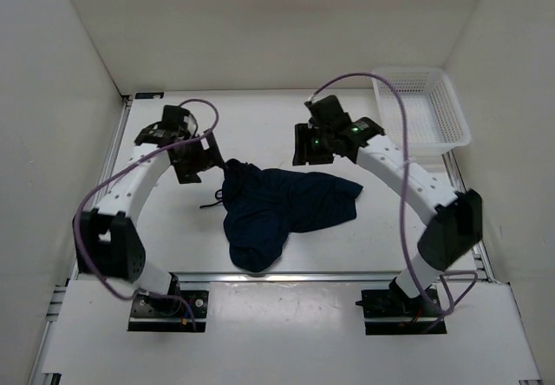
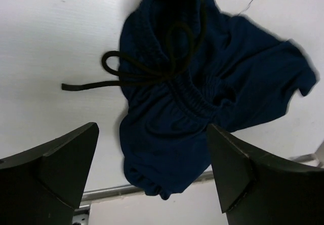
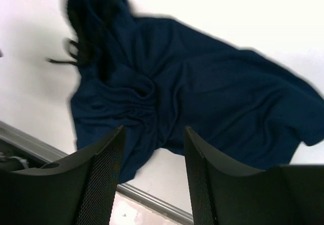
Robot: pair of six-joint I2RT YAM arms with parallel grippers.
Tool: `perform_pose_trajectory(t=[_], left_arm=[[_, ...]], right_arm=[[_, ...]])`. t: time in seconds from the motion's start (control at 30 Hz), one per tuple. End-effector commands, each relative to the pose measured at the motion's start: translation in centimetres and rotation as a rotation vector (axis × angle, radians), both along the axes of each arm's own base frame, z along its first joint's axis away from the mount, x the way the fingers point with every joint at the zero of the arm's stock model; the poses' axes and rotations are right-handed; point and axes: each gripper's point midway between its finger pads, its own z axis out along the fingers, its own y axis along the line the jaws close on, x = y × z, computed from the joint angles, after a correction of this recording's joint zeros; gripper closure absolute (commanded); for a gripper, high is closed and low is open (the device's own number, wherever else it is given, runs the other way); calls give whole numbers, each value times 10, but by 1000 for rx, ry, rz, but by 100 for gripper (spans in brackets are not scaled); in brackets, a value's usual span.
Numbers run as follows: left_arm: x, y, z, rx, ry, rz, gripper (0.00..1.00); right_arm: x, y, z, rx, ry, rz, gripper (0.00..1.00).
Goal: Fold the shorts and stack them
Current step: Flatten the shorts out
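Observation:
The waistband's far end [image 1: 234, 167] is gaping open below my left gripper and to its right in the top view. My left gripper will move that way and down onto it next.
The dark navy shorts [image 1: 277, 207] lie crumpled in the middle of the white table, one leg toward the front edge and the other spread to the right. The waistband is bunched at the left, and its black drawstring [image 2: 136, 73] loops out onto the table. My left gripper [image 1: 192, 166] hovers just left of the waistband, jaws wide open and empty, with the shorts [image 2: 202, 98] below it. My right gripper [image 1: 305, 148] hangs above the back edge of the shorts [image 3: 192, 103], jaws apart with nothing between them.
A white mesh basket [image 1: 422, 107] stands at the back right corner. White walls close in the table on the left, back and right. A metal rail [image 1: 329, 274] runs along the front edge, close to the lower leg of the shorts.

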Motion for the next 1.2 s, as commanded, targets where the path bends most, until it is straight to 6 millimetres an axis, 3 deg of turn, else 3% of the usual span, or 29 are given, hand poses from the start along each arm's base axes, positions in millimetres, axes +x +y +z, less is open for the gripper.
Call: perform_pose_trajectory(t=[0.0,0.17,0.23,0.3,0.33,0.47,0.5,0.53,0.6,0.73,0.8,0.83,0.87,0.93,1.0,1.07,1.1,1.17], left_arm=[[34,-28,-4,24,-24,-73,1],[71,-33,-43,96,60,-74,1],[83,-41,-60,107,89,-94,1],[88,-42,-81,117,141,-97,2],[93,-46,-80,106,134,-111,6],[96,-59,-85,51,146,-179,61],[96,-59,-85,51,146,-179,84],[94,-58,-81,51,144,-179,90],[92,-58,-79,50,140,-179,90],[90,-59,-66,39,121,-183,90],[88,-58,-56,36,104,-183,90],[88,-60,-55,27,106,-187,90],[89,-56,-48,25,94,-178,90],[89,-56,-40,23,84,-178,90],[99,-51,-15,7,27,-161,90],[103,-53,3,-28,2,-170,90],[115,-49,30,-35,-56,-156,90],[126,-50,60,-63,-109,-161,90]], right_arm=[[-1,13,-22,-7,93,23,45],[-1,5,-31,-27,109,6,28],[-7,11,-34,-2,130,51,18],[-16,27,-53,-1,185,116,10],[-20,35,-61,-2,204,149,10],[-36,69,-105,-67,261,260,9],[-36,73,-110,-61,266,281,9],[-37,78,-116,-67,262,302,9],[-34,81,-133,-85,276,309,12],[-27,94,-145,-51,265,339,27],[-27,95,-157,-62,281,338,47],[-23,100,-151,-43,266,344,61],[-22,102,-153,-44,268,344,85],[-18,102,-137,-35,233,338,100],[-11,97,-123,-53,181,317,100],[16,84,-89,-40,91,255,100],[22,77,-78,-40,75,232,100],[56,64,-31,-10,-35,178,100]])
